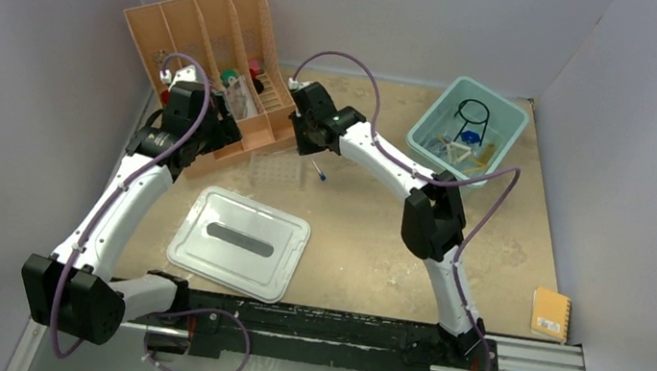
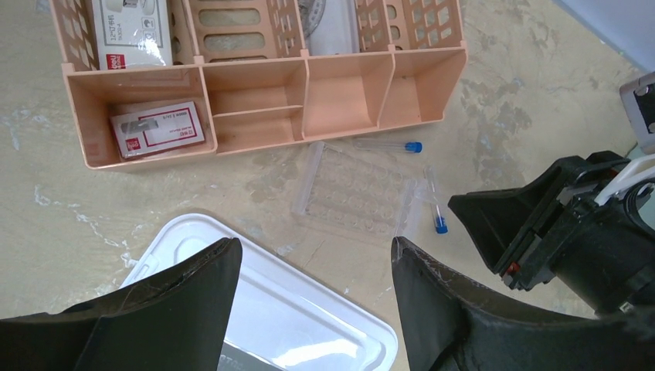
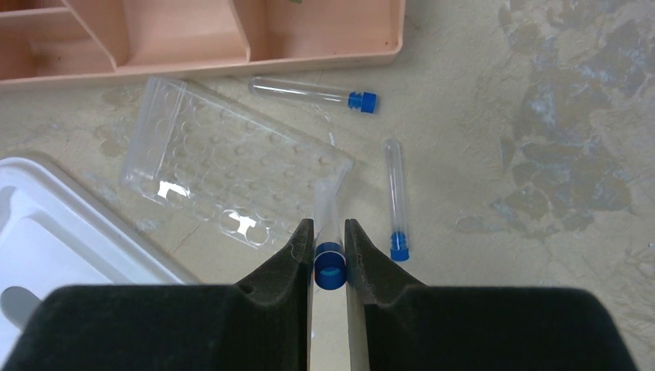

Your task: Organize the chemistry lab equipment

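Note:
The tube's far end is over the clear rack's corner [image 1: 300, 159] [image 3: 338, 165], so my right gripper will next go down over that corner, pull the rack toward the teal bin and let go of the tube.
My right gripper [image 3: 328, 226] is shut on a blue-capped thin tube [image 3: 326, 202], pinching it by its cap, with the tube's far end over the corner of the clear tube rack [image 3: 224, 158]. Two more blue-capped tubes lie on the table: one [image 3: 309, 93] beside the peach organizer, one [image 3: 395, 185] right of the rack. My left gripper [image 2: 317, 249] hangs open with nothing between its fingers, over the lid's corner, and the rack [image 2: 359, 189] lies ahead of it. From above, the right gripper [image 1: 312, 140] is just behind the rack [image 1: 273, 170].
The peach slotted organizer [image 1: 210, 33] stands at the back left with boxes in it. A teal bin [image 1: 429, 130] at the back right holds a black wire ring [image 1: 474, 112] and blue tools [image 1: 472, 136]. The white lid [image 1: 239, 241] lies near the front. An orange notepad [image 1: 550, 314] is at the right.

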Motion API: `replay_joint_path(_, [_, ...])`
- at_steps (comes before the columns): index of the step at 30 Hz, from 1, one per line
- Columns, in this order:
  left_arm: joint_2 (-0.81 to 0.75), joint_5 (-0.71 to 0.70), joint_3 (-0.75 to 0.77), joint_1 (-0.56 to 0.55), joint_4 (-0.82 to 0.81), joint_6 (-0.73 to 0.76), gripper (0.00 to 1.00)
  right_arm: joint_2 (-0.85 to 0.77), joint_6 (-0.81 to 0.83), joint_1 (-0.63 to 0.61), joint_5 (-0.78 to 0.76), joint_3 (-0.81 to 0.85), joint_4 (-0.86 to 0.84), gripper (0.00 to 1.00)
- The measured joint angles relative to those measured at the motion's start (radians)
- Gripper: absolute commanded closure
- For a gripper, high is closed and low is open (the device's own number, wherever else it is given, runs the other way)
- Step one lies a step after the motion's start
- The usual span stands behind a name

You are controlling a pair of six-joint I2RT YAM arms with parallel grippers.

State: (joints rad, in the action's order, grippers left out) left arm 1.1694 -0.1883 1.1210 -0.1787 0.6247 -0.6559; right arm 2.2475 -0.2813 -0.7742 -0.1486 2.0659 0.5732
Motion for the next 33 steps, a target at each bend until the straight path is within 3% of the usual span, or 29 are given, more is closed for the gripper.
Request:
replay_joint_path(15, [-0.001, -0.002, -0.007, 0.000, 0.000, 0.014, 0.31, 0.053, 0.037, -0.002, 0.003, 0.023, -0.042, 0.91])
replay_joint_path(28, [-0.001, -0.028, -0.007, 0.000, 0.000, 0.040, 0.31, 0.070, 0.113, -0.007, 0.019, 0.064, 0.152, 0.91])
replay_joint_path(33, [0.000, -0.024, -0.007, 0.000, -0.001, 0.040, 0.31, 0.000, 0.136, -0.006, 0.027, -0.034, 0.211, 0.92])
